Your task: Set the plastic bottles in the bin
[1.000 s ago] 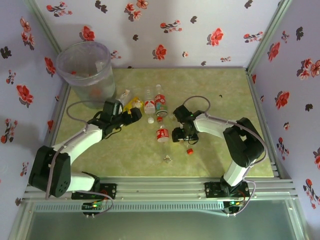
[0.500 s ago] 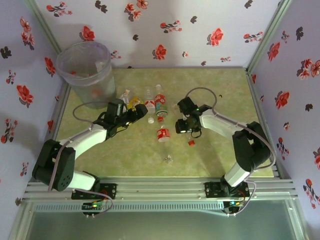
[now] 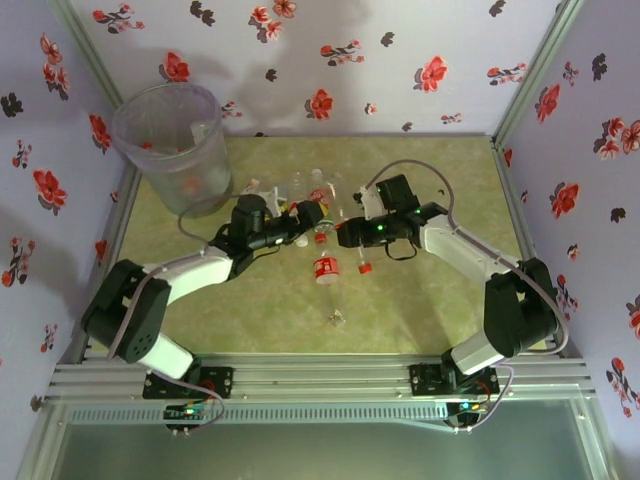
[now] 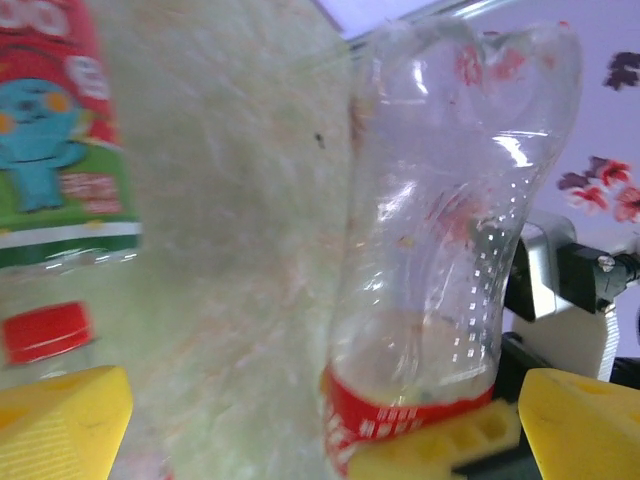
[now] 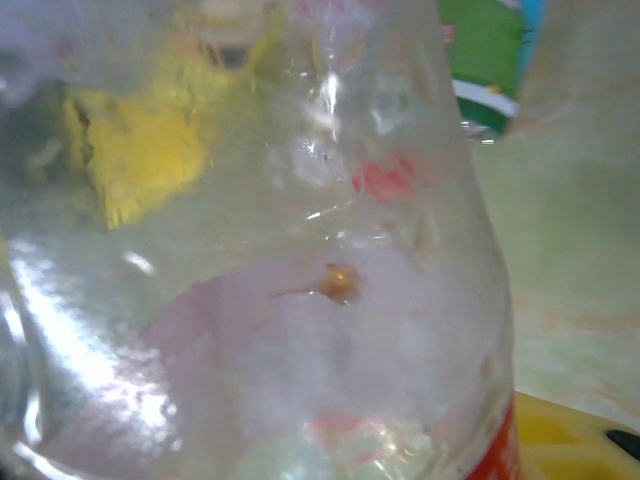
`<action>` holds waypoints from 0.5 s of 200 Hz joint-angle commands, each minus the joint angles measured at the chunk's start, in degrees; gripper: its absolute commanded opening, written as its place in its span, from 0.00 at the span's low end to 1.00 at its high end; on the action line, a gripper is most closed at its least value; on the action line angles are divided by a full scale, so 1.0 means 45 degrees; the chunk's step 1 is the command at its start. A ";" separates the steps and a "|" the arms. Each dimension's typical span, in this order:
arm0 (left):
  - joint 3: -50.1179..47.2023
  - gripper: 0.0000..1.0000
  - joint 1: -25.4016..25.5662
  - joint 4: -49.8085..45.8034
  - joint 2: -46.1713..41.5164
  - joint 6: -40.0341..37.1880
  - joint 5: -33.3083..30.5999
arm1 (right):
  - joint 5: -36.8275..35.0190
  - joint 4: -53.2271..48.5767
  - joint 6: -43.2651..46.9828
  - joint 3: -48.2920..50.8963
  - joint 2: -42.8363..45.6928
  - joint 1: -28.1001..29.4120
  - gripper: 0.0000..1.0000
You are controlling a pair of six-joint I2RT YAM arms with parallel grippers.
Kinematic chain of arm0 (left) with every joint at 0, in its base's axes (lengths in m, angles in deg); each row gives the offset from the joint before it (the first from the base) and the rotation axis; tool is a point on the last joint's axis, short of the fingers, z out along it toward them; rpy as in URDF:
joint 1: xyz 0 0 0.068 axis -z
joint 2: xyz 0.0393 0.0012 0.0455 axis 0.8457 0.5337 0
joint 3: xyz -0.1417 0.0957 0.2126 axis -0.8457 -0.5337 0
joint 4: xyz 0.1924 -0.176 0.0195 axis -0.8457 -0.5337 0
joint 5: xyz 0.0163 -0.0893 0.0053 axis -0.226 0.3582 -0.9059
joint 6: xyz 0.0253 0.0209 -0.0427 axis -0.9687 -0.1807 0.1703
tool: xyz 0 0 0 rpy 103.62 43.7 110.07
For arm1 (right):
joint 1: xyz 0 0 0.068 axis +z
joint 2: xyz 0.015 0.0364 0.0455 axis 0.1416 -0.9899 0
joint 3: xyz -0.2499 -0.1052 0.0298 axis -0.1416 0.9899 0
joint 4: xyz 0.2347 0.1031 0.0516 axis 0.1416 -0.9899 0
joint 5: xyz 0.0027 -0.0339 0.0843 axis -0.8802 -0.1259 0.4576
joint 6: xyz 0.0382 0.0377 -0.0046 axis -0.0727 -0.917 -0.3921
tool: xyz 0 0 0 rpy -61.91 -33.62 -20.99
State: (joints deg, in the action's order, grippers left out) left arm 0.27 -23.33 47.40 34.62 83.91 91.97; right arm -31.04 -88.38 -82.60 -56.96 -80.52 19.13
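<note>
I will next move the open fingers of my left gripper outward around the held bottle's clear bottom end [image 3: 334, 188] [image 4: 462, 115], because my right gripper holds the label.
My right gripper [image 3: 347, 236] is shut on a clear plastic bottle [image 5: 300, 300] at its red label, held above the middle of the table; its red cap [image 3: 365, 267] points toward the near side. One yellow finger [image 5: 575, 432] shows beside the label. My left gripper [image 4: 325, 425] is open, and the held bottle [image 4: 450, 230] stands between its fingers, nearer the right one. In the top view the left gripper [image 3: 305, 214] almost meets the right one. The bin [image 3: 170, 140] stands at the far left corner. More bottles [image 3: 318, 188] lie behind the grippers.
A red-labelled bottle [image 3: 325, 268] lies on the green mat just in front of the grippers. A bottle with a green and blue cartoon label [image 4: 55, 150] and whitish cap lies just behind my left fingers. The clear base of the red-labelled bottle [image 3: 335, 318] sits nearer the front edge. Flowered walls enclose the table.
My right gripper closed on the bottle and carried it up and left from the table's middle. My left arm reached further right until its open jaws stood around that bottle.
</note>
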 commanded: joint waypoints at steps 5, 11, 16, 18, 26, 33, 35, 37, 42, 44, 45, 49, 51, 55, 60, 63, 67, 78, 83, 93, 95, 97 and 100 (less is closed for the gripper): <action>0.0863 0.98 0.0341 0.2455 0.0759 0.0362 0.1061 | 0.1826 0.0589 0.0046 -0.0079 -0.0051 0.0015 0.50; 0.0973 0.98 0.0358 0.2440 0.0879 0.0344 0.1105 | 0.1880 0.0576 0.0018 -0.0050 -0.0061 0.0033 0.50; 0.1060 0.97 0.0380 0.2410 0.0973 0.0319 0.1108 | 0.1941 0.0601 -0.0006 -0.0028 -0.0087 0.0034 0.50; 0.1107 0.96 0.0380 0.2387 0.1004 0.0325 0.1096 | 0.1972 0.0613 -0.0029 -0.0020 -0.0087 0.0035 0.50; 0.1276 0.95 0.0404 0.2259 0.1150 0.0272 0.1094 | 0.2118 0.0694 -0.0111 0.0009 -0.0116 0.0049 0.51; 0.1409 0.93 0.0455 0.2205 0.1270 0.0222 0.1109 | 0.2243 0.0751 -0.0176 0.0040 -0.0147 0.0054 0.50; 0.1443 0.93 0.0457 0.2203 0.1308 0.0218 0.1096 | 0.2282 0.0773 -0.0184 0.0060 -0.0156 0.0064 0.51; 0.1471 0.92 0.0472 0.2188 0.1337 0.0217 0.1098 | 0.2312 0.0778 -0.0191 0.0065 -0.0168 0.0071 0.51; 0.1551 0.91 0.0487 0.2211 0.1430 0.0226 0.1100 | 0.2402 0.0842 -0.0221 0.0099 -0.0161 0.0076 0.51; 0.1571 0.91 0.0495 0.2229 0.1450 0.0234 0.1094 | 0.2424 0.0864 -0.0234 0.0104 -0.0174 0.0089 0.51; 0.1575 0.90 0.0496 0.2255 0.1477 0.0235 0.1103 | 0.2431 0.0871 -0.0240 0.0115 -0.0166 0.0091 0.51; 0.1623 0.89 0.0514 0.2331 0.1571 0.0269 0.1086 | 0.2483 0.0936 -0.0262 0.0149 -0.0161 0.0093 0.51; 0.1638 0.88 0.0516 0.2386 0.1608 0.0298 0.1091 | 0.2518 0.0980 -0.0284 0.0166 -0.0169 0.0093 0.51; 0.1665 0.87 0.0517 0.2502 0.1679 0.0367 0.1085 | 0.2578 0.1025 -0.0303 0.0198 -0.0196 0.0093 0.51; 0.1696 0.85 0.0537 0.2658 0.1768 0.0439 0.1084 | 0.2647 0.1083 -0.0343 0.0222 -0.0209 0.0103 0.51; 0.1708 0.84 0.0539 0.2750 0.1836 0.0508 0.1079 | 0.2679 0.1101 -0.0338 0.0223 -0.0231 0.0102 0.51; 0.1733 0.83 0.0536 0.2907 0.1929 0.0580 0.1088 | 0.2725 0.1109 -0.0355 0.0223 -0.0267 0.0106 0.51; 0.1764 0.79 0.0565 0.3196 0.2147 0.0788 0.1101 | 0.2842 0.1155 -0.0397 0.0213 -0.0354 0.0113 0.51; 0.1784 0.78 0.0575 0.3286 0.2227 0.0864 0.1107 | 0.2867 0.1182 -0.0402 0.0204 -0.0418 0.0118 0.51; 0.1810 0.75 0.0614 0.3443 0.2371 0.0984 0.1104 | 0.2924 0.1220 -0.0402 0.0181 -0.0503 0.0113 0.51; 0.1812 0.74 0.0629 0.3465 0.2403 0.1004 0.1100 | 0.2916 0.1232 -0.0416 0.0173 -0.0508 0.0108 0.51; 0.1822 0.72 0.0633 0.3495 0.2426 0.1024 0.1099 | 0.2910 0.1245 -0.0420 0.0167 -0.0524 0.0111 0.51; 0.1814 0.71 0.0631 0.3524 0.2453 0.1050 0.1100 | 0.2908 0.1249 -0.0416 0.0155 -0.0551 0.0112 0.51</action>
State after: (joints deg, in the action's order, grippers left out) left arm 6.74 -21.17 58.66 43.82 87.04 95.95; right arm -20.44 -84.62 -83.78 -56.52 -81.83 19.28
